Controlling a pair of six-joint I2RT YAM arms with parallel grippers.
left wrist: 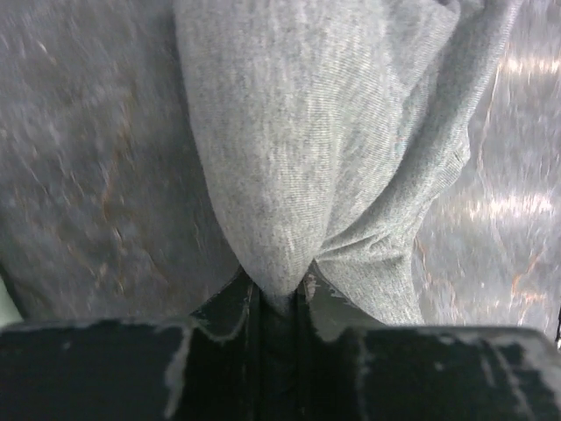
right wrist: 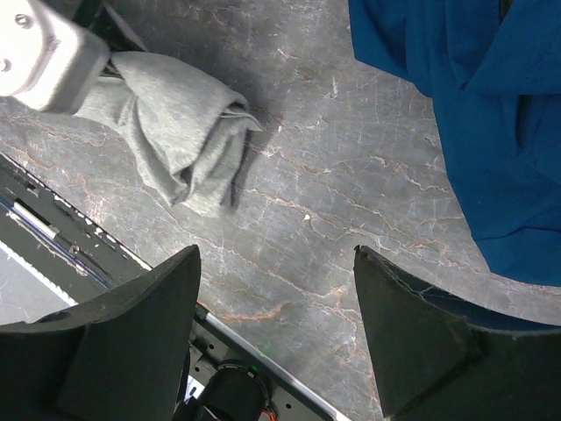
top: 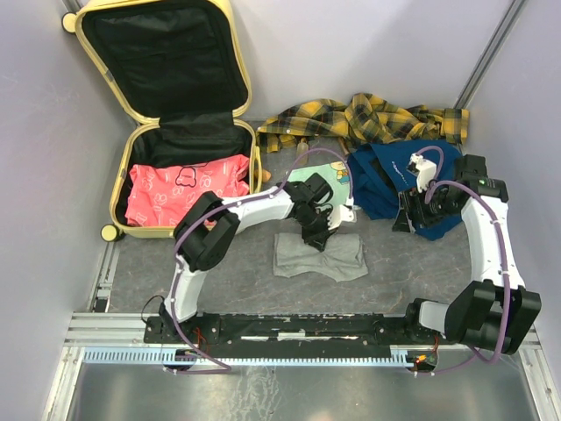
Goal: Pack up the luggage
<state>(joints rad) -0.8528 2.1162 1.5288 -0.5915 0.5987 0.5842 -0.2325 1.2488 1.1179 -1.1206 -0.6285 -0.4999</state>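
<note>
My left gripper will next lift and move across, go down and let go, because the luggage's bare lining behind the pink garment is outward and to its left in the top view.
The pale-yellow luggage [top: 120, 188] lies open at the back left, its black-lined lid [top: 162, 53] leaning against the wall. A pink garment [top: 186, 189] lies in its lower half. My left gripper [top: 317, 239] is shut on a fold of a grey folded garment [top: 331, 260] on the mat; the left wrist view shows the grey cloth [left wrist: 298, 132] pinched between the closed fingers [left wrist: 276, 294]. My right gripper [top: 410, 215] is open and empty, well above the mat beside a blue garment [top: 394, 175]. The right wrist view shows the open gripper [right wrist: 276, 263], the grey garment [right wrist: 175, 132] and the blue garment [right wrist: 473, 105].
A yellow-and-black plaid cloth [top: 368, 118] lies along the back wall. A pale green printed shirt [top: 323, 180] lies under the left arm, between the luggage and the blue garment. Walls close in left, back and right. A metal rail [top: 289, 329] runs along the near edge.
</note>
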